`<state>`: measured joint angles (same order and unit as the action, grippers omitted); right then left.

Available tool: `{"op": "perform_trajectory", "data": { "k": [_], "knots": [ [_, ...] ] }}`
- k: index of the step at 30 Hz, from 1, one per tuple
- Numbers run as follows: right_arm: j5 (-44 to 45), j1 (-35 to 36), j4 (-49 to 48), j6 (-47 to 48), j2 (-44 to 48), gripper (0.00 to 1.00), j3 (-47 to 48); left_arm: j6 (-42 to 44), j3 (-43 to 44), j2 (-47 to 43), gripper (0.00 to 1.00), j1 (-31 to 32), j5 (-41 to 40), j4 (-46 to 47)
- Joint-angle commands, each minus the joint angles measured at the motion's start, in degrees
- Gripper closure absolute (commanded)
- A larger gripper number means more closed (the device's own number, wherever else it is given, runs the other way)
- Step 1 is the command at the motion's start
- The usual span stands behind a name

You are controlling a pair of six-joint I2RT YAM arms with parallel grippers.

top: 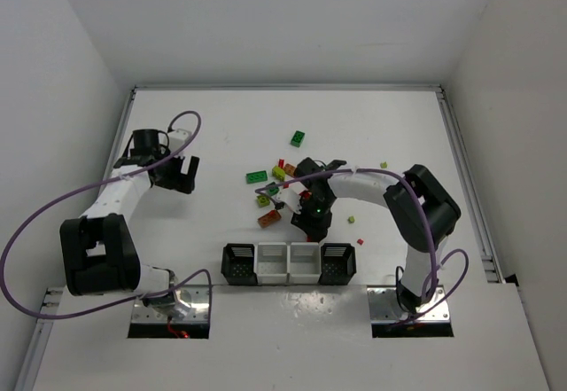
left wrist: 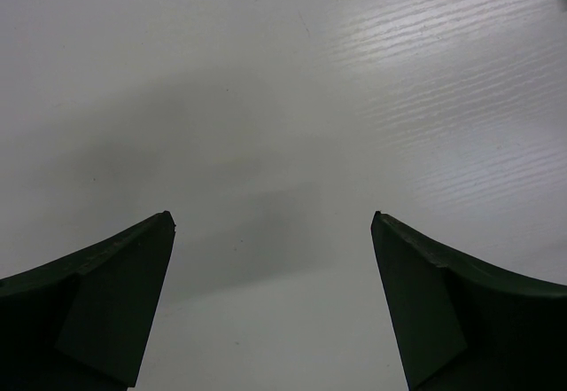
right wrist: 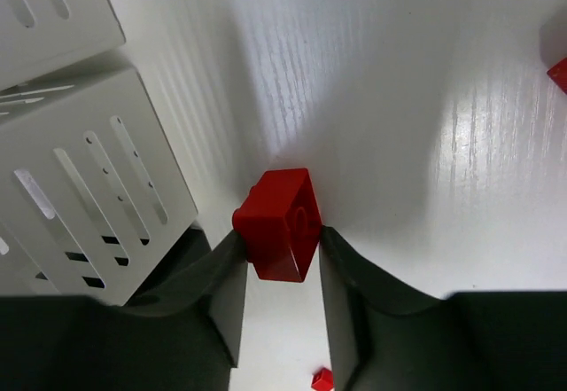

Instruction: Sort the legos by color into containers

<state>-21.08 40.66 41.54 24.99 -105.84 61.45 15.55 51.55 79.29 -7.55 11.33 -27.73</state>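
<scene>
The red lego (right wrist: 279,222) is hanging low beside the containers. I should raise my right gripper over the black container to its right in the top view and let go.
In the right wrist view a red lego (right wrist: 279,222) sits squeezed between the two dark fingertips of my right gripper (right wrist: 282,247), just above the white table. From above, that gripper (top: 312,218) hangs behind the row of containers: black (top: 239,264), white (top: 271,263), white (top: 304,263), black (top: 337,262). A white container (right wrist: 97,169) stands close in front of it. Loose legos lie behind it: green (top: 298,138), green (top: 256,176), yellow-green (top: 278,172), orange-brown (top: 269,219). My left gripper (top: 182,174) is open far to the left, its fingers (left wrist: 133,276) wide over bare table.
Small stray legos lie right of the right gripper: yellow-green (top: 384,165), yellow-green (top: 352,220), red (top: 360,241). A tiny red piece (right wrist: 322,379) lies below the held brick and another red one (right wrist: 560,74) at the right edge. Metal base plates (top: 412,311) sit at the near edge.
</scene>
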Motion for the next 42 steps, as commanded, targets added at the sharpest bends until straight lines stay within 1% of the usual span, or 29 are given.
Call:
{"op": "perform_trajectory", "data": {
  "k": [1,2,3,4,5,6,8,10,14,16,20,28,32,35,38,40,41,42],
  "knots": [
    [1.22,0.47,-2.87,-1.61,0.73,0.67,-0.63,0.62,-0.13,-0.62,0.00,-0.89,0.62,1.27],
    [1.22,0.47,-3.39,-1.61,0.73,0.70,-0.63,0.62,-0.13,-0.62,0.00,-0.89,0.62,1.27],
    [1.22,0.47,-3.39,-1.61,0.73,0.77,-0.63,0.62,-0.13,-0.62,0.00,-0.89,0.62,1.27],
    [1.22,0.47,-3.92,-2.14,0.73,0.79,-0.63,0.62,-0.13,-0.10,0.00,-0.89,0.62,1.27],
    [1.22,0.47,-3.92,-2.14,0.73,0.86,-0.63,0.62,-0.13,-0.10,0.00,-0.89,0.62,1.27],
    [1.22,0.47,-3.92,-2.14,0.73,0.90,-0.63,0.62,-0.13,-0.10,0.00,-0.89,0.62,1.27],
    [1.22,0.47,-3.92,-2.14,0.73,0.96,-0.10,0.62,-0.66,-0.10,0.00,-0.89,0.62,1.27],
    [1.22,0.47,-3.92,-2.14,1.95,1.00,0.42,0.62,-0.66,-0.10,0.00,-0.89,0.62,1.27],
    [1.83,-0.40,-3.31,-2.14,3.18,1.00,1.57,0.62,-0.66,-0.10,0.00,-0.89,0.62,1.27],
    [3.23,-1.03,-2.60,-2.14,3.19,1.00,3.75,0.10,-0.66,-0.10,0.00,-0.89,0.62,1.27],
    [6.22,-2.08,-1.47,-1.61,3.80,1.00,6.66,-1.92,-0.66,-0.10,0.00,-0.89,-1.66,2.33],
    [7.99,-4.98,1.26,-1.70,3.80,1.00,14.92,-4.56,-1.18,-2.56,0.00,-0.89,-5.00,3.38],
    [4.92,-6.04,5.56,-2.23,4.33,1.00,23.16,-6.14,-1.80,-4.92,0.00,-1.41,-4.48,3.90],
    [0.70,-6.56,10.29,-2.23,4.94,1.00,27.39,-7.28,-1.80,-5.55,0.00,-1.94,-3.95,3.91],
    [-1.86,-6.56,15.04,-2.23,7.48,1.00,27.93,-7.29,-1.80,-4.84,0.00,-2.46,-3.33,3.21],
    [-2.65,-6.56,17.86,-0.13,9.85,1.00,24.35,-7.29,-1.10,-4.23,0.00,-3.08,-3.33,2.50],
    [-2.65,-6.56,18.66,0.58,13.00,1.00,22.94,-7.29,-1.10,-4.23,0.00,-3.61,-3.33,2.50],
    [-1.95,-7.09,19.36,1.19,13.03,1.00,21.45,-7.29,-1.10,-4.23,0.00,-3.61,-3.33,2.50]
  ]
}}
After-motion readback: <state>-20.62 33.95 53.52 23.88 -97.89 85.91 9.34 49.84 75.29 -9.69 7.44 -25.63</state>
